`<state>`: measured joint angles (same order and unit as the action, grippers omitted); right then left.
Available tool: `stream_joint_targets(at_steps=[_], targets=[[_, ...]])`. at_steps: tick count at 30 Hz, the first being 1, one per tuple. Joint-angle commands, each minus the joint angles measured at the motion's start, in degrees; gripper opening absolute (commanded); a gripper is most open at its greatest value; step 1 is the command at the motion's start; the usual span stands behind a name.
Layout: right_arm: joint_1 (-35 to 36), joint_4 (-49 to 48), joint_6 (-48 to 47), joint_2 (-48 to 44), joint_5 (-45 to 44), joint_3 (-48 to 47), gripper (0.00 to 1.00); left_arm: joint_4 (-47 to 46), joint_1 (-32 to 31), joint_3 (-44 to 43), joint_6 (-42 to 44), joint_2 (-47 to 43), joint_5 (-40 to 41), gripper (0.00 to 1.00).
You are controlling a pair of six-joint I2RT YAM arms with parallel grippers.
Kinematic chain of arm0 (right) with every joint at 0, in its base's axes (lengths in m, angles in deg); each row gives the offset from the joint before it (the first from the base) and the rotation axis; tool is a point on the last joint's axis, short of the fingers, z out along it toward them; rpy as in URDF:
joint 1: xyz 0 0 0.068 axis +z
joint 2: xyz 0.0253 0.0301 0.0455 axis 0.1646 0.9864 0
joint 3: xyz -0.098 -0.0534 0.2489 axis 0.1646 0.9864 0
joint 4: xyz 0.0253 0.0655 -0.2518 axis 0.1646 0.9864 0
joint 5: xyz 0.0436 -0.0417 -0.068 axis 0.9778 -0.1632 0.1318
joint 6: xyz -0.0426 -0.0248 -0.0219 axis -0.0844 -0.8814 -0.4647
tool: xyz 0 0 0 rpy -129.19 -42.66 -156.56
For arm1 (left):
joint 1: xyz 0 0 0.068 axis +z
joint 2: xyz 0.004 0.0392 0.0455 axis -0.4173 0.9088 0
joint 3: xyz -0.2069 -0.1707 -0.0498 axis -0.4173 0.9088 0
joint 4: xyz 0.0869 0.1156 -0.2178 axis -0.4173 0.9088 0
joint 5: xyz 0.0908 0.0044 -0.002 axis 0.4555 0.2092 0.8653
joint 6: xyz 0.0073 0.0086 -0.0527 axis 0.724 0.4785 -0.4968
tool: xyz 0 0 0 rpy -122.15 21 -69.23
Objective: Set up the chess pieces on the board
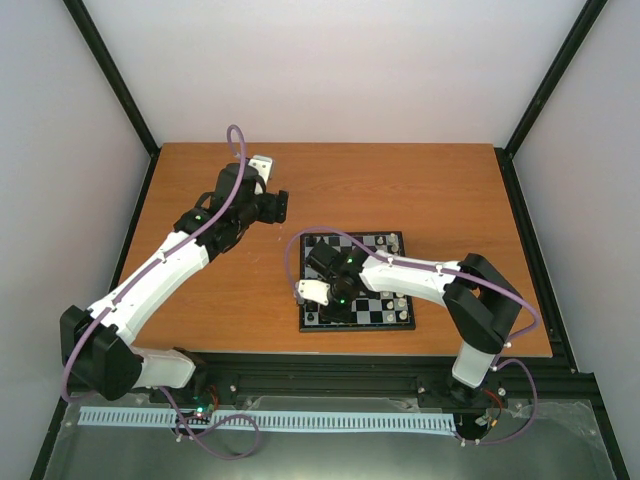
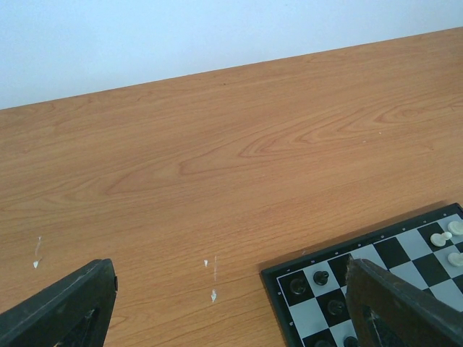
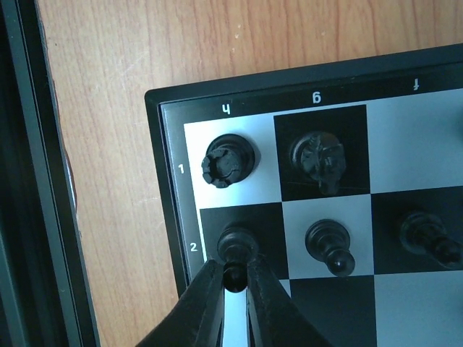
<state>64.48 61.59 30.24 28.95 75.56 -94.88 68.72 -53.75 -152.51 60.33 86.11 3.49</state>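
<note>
The robot's open left gripper is above bare wood, so it will move back and to the right in the top view next, then down onto the middle of the board.
The board (image 1: pixel 358 327) lies right of the table's centre, with black and cream chess pieces on it. My right gripper (image 1: pixel 325 311) is over its near left corner. In the right wrist view it (image 3: pixel 234 278) is shut on the head of a black pawn (image 3: pixel 237 249) on the black corner-file square of row 2. A black rook (image 3: pixel 229 160), a knight (image 3: pixel 318 157) and another pawn (image 3: pixel 329 243) stand beside it. My left gripper (image 1: pixel 280 207) is open and empty, above bare wood left of the board's far corner (image 2: pixel 278 278). Black pieces (image 2: pixel 299 286) and cream pieces (image 2: pixel 440 238) show there.
The table's black near rail (image 3: pixel 36 217) runs close beside the board's corner. Small white marks (image 2: pixel 213 294) dot the wood below the left gripper. Grey walls and black frame posts (image 1: pixel 120 90) enclose the table.
</note>
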Motion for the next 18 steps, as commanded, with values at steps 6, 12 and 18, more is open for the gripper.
stream_joint_targets(at_steps=[6, 12, 18], targets=[[0.72, -0.4, -0.08, 1.02, -1.28, -1.31, 0.12, -0.7, 0.34, -0.37, -0.17, -0.54, -1.0, 0.89], [0.7, 0.13, 0.38, -0.87, -1.01, -1.63, 0.2, -0.71, 0.33, -0.36, 0.18, -0.27, -1.46, 0.89], [-2.8, 1.84, 0.25, -9.19, -0.68, -0.27, 0.28, -0.8, 0.34, -0.17, 1.49, 0.5, -5.38, 0.89]])
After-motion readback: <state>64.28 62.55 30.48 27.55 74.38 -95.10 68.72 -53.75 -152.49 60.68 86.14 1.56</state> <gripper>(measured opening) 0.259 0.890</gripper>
